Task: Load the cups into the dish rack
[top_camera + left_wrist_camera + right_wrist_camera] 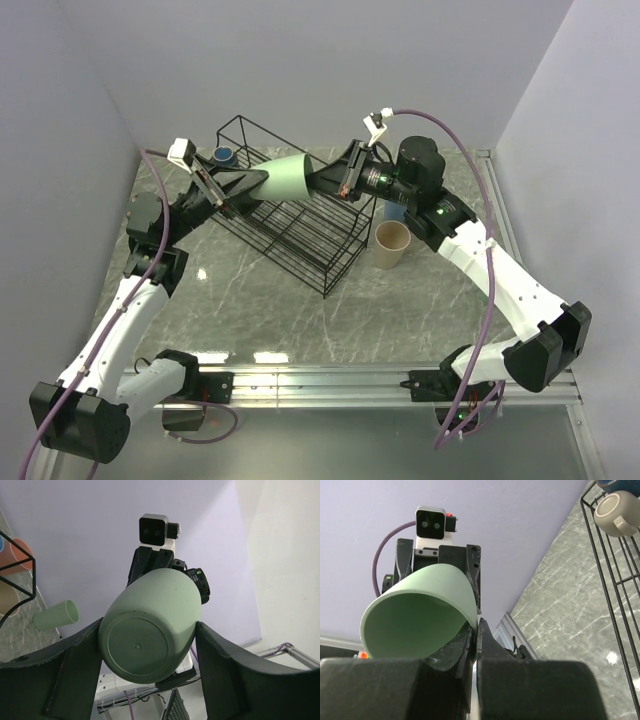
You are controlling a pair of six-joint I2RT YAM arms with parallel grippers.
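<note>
My left gripper is holding the tumbler, and the rack wires (248, 217) beside the tan mug are empty. It will turn to point downward next, then lower the tumbler onto them with its opening down.
A pale-green tumbler (290, 177) hangs on its side in the air above the black wire dish rack (300, 240). My right gripper (328, 180) is shut on its rim, one finger inside the mouth, as the right wrist view (477, 625) shows. My left gripper (250, 187) is closed around the tumbler's base (145, 640), with its fingers (75, 665) against both sides. A second pale-green tumbler (56, 615) stands upright on the table. A beige cup (392, 243) stands right of the rack, with a blue cup (393, 212) behind it. A navy mug (225, 156) and a tan handled mug (615, 512) are at the rack's far end.
The rack runs diagonally across the marble table, its far end near the back wall. A salmon-pink cup (20, 552) shows past a rack wire (20, 575) in the left wrist view. Walls close in on the left, back and right.
</note>
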